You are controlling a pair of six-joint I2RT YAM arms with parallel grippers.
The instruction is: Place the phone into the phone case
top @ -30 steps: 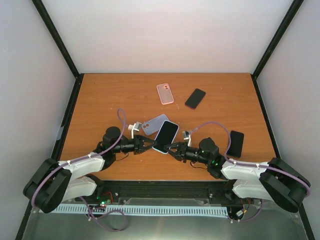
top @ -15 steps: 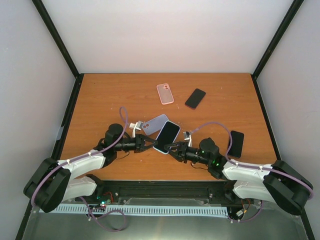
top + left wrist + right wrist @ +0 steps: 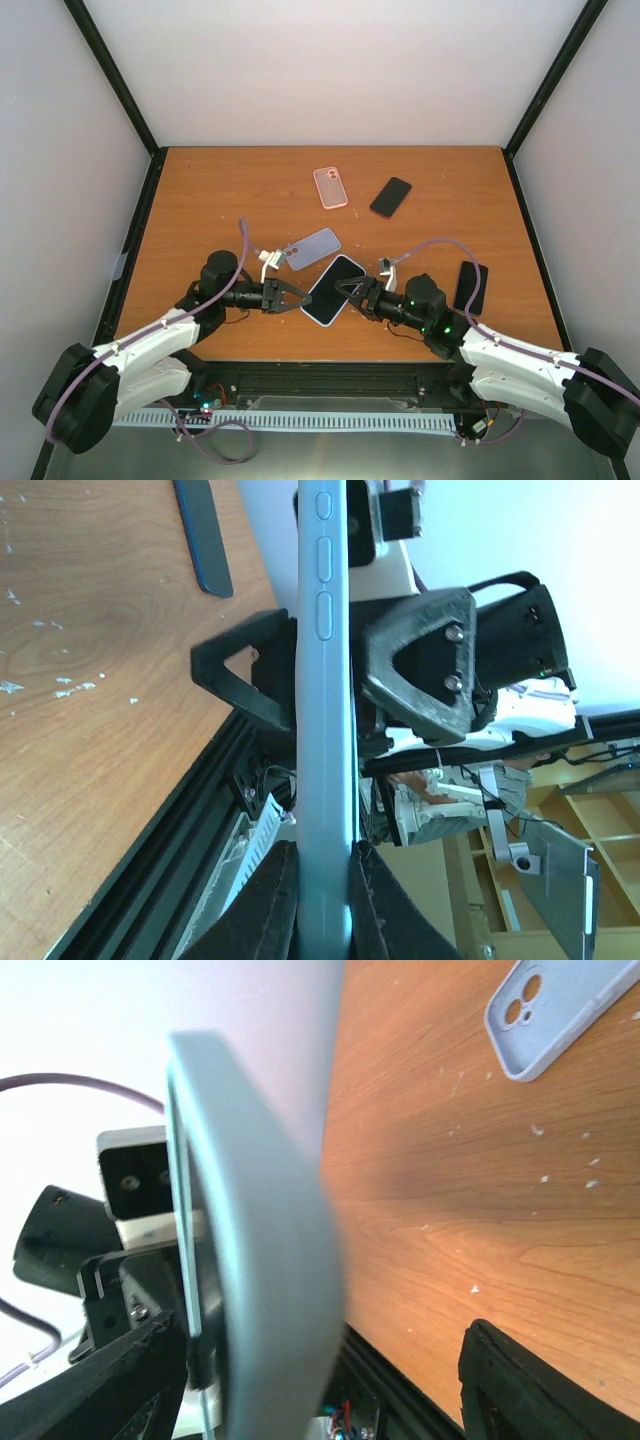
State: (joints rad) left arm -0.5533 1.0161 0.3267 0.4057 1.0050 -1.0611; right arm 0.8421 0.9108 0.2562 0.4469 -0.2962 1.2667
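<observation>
The phone goes down and leftward in the top view to the tabletop beside the case next. My left gripper releases it there, with the right gripper open.
The phone (image 3: 335,290), light blue with a black screen, hangs just above the table's near middle. My left gripper (image 3: 296,297) is shut on its left edge; in the left wrist view the phone's blue side (image 3: 325,680) runs up from between my left gripper (image 3: 325,880). My right gripper (image 3: 353,290) stands open, its fingers straddling the phone's right end without pressing it. The right wrist view shows the blurred phone (image 3: 260,1240) between the spread jaws of the right gripper (image 3: 325,1360). The lavender phone case (image 3: 311,248) lies flat just behind, also visible as the case (image 3: 560,1015).
A pink case (image 3: 330,187) and a black phone (image 3: 390,196) lie at the back of the table. Another black phone (image 3: 471,287) lies to the right, beside the right arm. The table's near edge (image 3: 330,362) runs just under both grippers.
My right gripper has opened and let go of the phone. The left gripper keeps its hold, and the phone has swung nearer and more crosswise.
</observation>
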